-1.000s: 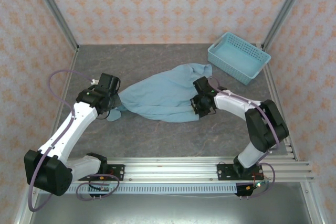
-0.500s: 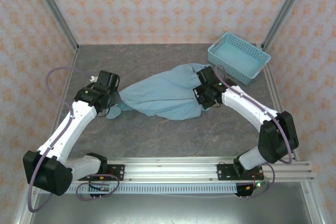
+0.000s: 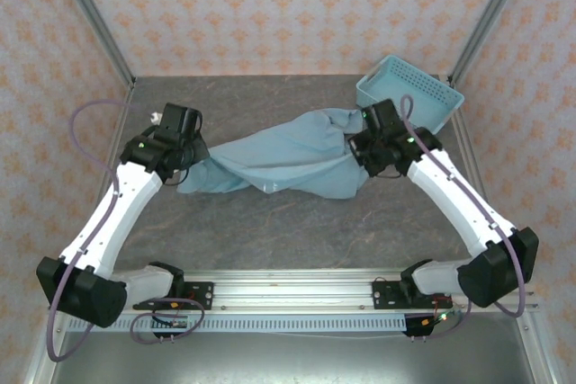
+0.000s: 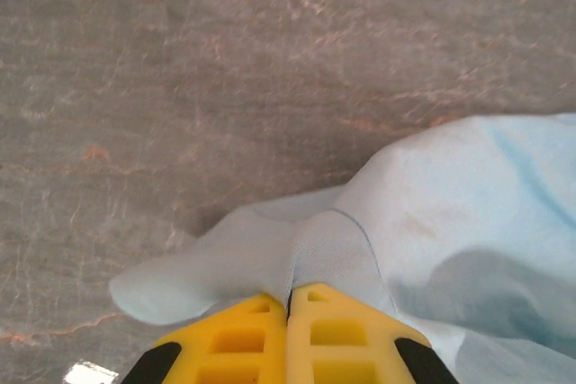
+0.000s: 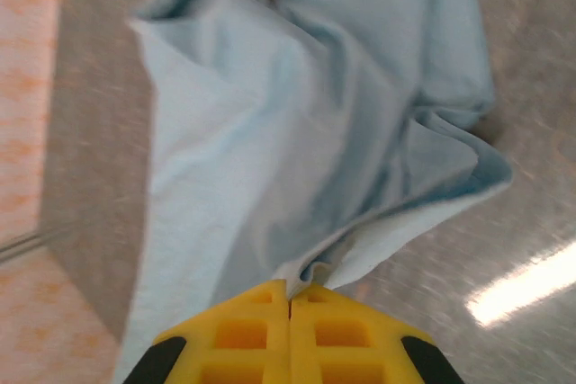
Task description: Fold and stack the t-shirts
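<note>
Next I need to move my left gripper back and down to release the shirt's end, as the bare table near the bar (image 3: 209,233) lies below and back from my gripper.
A light teal-blue t-shirt (image 3: 279,157) hangs stretched between my two grippers over the grey table, its middle sagging. My left gripper (image 3: 192,157) is shut on the shirt's left end, where the yellow fingers (image 4: 290,292) pinch a fold of the cloth (image 4: 333,240). My right gripper (image 3: 362,148) is shut on the right end; its yellow fingers (image 5: 290,294) clamp a rolled edge of the t-shirt (image 5: 297,132). No lettering shows on the cloth.
A light-blue plastic lattice basket (image 3: 423,96) stands at the back right corner, just behind my right arm. Metal frame posts and patterned walls enclose the grey table (image 3: 270,231). A rail runs along the near edge.
Both grippers have risen and moved toward the back, the right one also rightward toward the basket. The t-shirt has lifted and stretched out between them.
</note>
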`<control>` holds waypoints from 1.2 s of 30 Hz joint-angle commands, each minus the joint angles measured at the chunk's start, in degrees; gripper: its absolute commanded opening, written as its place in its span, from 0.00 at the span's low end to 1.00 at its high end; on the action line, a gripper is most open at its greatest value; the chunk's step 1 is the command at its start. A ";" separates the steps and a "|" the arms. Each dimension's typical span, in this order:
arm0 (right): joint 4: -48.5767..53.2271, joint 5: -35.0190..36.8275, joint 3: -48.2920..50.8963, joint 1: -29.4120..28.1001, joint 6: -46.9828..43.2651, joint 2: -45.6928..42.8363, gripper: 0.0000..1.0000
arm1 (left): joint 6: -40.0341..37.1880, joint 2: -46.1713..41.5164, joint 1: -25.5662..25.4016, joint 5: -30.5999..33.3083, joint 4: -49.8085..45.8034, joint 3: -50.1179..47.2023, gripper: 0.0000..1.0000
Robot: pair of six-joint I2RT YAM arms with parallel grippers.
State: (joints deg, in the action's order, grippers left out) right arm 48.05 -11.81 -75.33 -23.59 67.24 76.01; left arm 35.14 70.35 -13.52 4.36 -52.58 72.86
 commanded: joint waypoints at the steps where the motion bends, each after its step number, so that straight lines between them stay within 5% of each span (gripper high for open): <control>1: -4.16 -2.56 -8.81 3.13 -7.53 5.03 0.00 | 0.29 4.02 0.61 2.52 -2.97 9.15 0.00; 13: -6.64 -3.67 -62.02 8.05 -23.08 29.46 0.00 | -8.77 29.89 5.79 9.47 -11.98 71.45 0.00; 17: -3.07 -3.14 -71.42 8.48 -25.90 30.10 0.00 | -8.15 28.15 5.74 7.52 -12.02 75.94 0.00; 21: 1.34 -4.19 -61.49 8.38 -25.79 23.66 0.00 | -5.77 17.39 4.30 6.19 -12.14 58.94 0.00; 26: -6.79 -3.82 -17.37 7.77 -19.01 2.94 0.00 | 2.96 -0.52 -0.81 5.39 -15.87 21.70 0.00; 31: -13.49 -8.95 19.40 6.29 -10.07 -6.90 0.00 | 16.21 -12.80 -2.47 -11.29 -5.18 -16.67 0.00; 36: -20.36 -9.06 32.65 5.07 -9.54 -2.14 0.00 | 25.00 -8.87 -3.84 -22.20 7.98 -32.95 0.00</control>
State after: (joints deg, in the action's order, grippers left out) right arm 34.44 -20.03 -43.92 -18.33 55.51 73.01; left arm 51.90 60.25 -16.64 -9.61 -54.37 42.76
